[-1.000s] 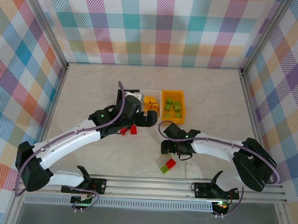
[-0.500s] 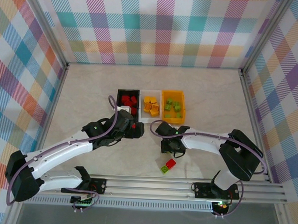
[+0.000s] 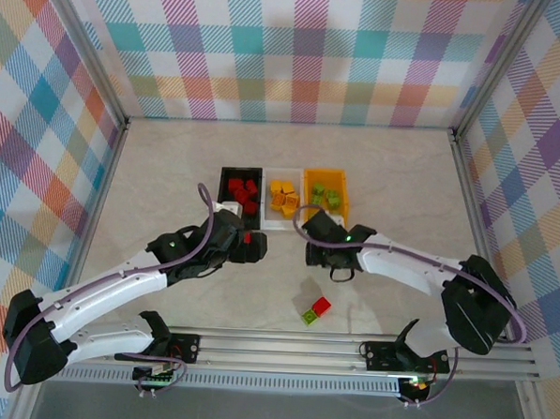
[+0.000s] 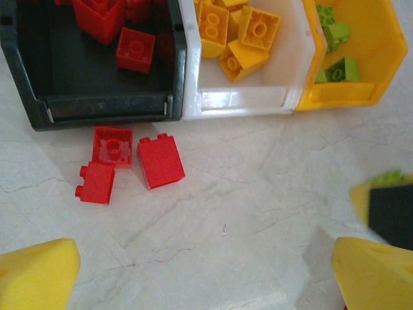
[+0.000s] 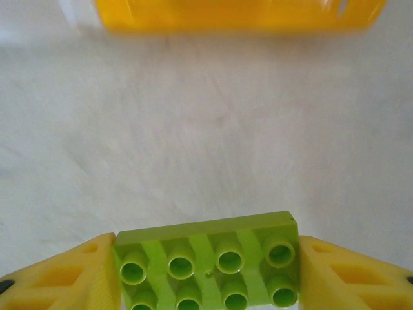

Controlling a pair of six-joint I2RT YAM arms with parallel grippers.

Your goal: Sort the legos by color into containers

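Observation:
The lime green lego goes outward next in my right gripper, over the bin's inside, and is released there, since the orange-yellow bin (image 3: 307, 200) already holds the green legos.
My right gripper (image 5: 206, 274) is shut on a lime green lego (image 5: 208, 265), held studs-hollow side up between its yellow fingers, just short of the orange-yellow bin (image 5: 239, 14). From above, that gripper (image 3: 318, 256) hovers in front of the orange-yellow bin (image 3: 307, 200), which holds green legos. My left gripper (image 4: 206, 278) is open with nothing in it, near three red legos (image 4: 160, 161) lying before the black bin (image 4: 106, 106). The white bin (image 4: 245, 102) holds yellow-orange legos. A red lego (image 3: 321, 306) and a green lego (image 3: 309, 316) lie near the front rail.
The three bins stand side by side mid-table. Checkered walls and aluminium posts (image 3: 470, 173) close in the table on three sides, and a rail (image 3: 348, 344) runs along the near edge. Both arms stretch inward across the near half of the table.
My left gripper has drawn back from over the bins toward the near side, uncovering the black bin. My right gripper has moved away from me toward the orange-yellow bin.

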